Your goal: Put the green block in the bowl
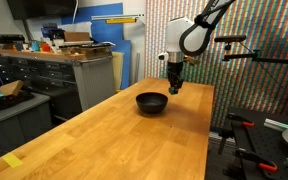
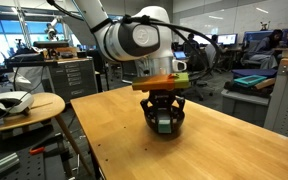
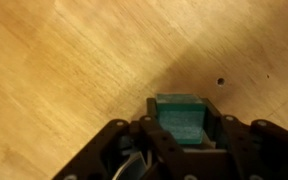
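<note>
The gripper moves across over the black bowl's open middle next and releases the green block there, because it still hangs above bare wood beside the bowl.
My gripper [image 3: 180,135] is shut on the green block [image 3: 179,115], a small green cube held between the two dark fingers. The wrist view shows only bare wood below the block, and the bowl is not in it. In both exterior views the gripper [image 1: 174,87] [image 2: 162,122] hangs low, right beside the black bowl [image 1: 152,102], which stands on the wooden table. In an exterior view the block [image 2: 162,127] shows between the fingertips, in front of the bowl [image 2: 183,117].
The wooden table [image 1: 114,140] is long, with a yellow tag [image 1: 13,160] near its front corner. A cabinet with clutter [image 1: 69,70] stands beside it. A round side table [image 2: 24,105] and desks [image 2: 254,85] stand around it.
</note>
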{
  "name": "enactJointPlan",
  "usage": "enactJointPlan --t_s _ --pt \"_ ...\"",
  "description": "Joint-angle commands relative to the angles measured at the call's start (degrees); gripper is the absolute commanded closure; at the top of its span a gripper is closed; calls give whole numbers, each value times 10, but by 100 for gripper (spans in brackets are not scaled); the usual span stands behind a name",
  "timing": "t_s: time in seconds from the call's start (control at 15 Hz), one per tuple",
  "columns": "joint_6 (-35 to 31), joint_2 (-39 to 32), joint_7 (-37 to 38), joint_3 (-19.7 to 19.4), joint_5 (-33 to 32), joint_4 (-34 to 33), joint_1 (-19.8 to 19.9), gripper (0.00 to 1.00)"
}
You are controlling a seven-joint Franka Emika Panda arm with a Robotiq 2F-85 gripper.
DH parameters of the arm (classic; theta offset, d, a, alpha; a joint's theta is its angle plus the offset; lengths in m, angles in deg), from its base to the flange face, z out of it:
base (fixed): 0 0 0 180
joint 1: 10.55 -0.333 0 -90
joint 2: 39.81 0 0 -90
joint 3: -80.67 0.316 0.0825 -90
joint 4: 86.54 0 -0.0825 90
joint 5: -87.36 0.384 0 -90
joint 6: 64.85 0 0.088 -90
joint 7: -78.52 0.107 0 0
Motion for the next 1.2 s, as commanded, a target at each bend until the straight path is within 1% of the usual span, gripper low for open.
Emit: enactJointPlan --t_s 0.0,0.2,0.53,0.67,1.13 --pt "50 16 50 -2 -34 -31 -30 79" --pt "68 8 64 8 -37 -60 -45 79" --pt "66 -25 66 28 -22 -105 -56 79" --pt "60 -45 62 39 -8 -121 -55 79" --pt "58 -129 60 58 12 -180 -47 79"
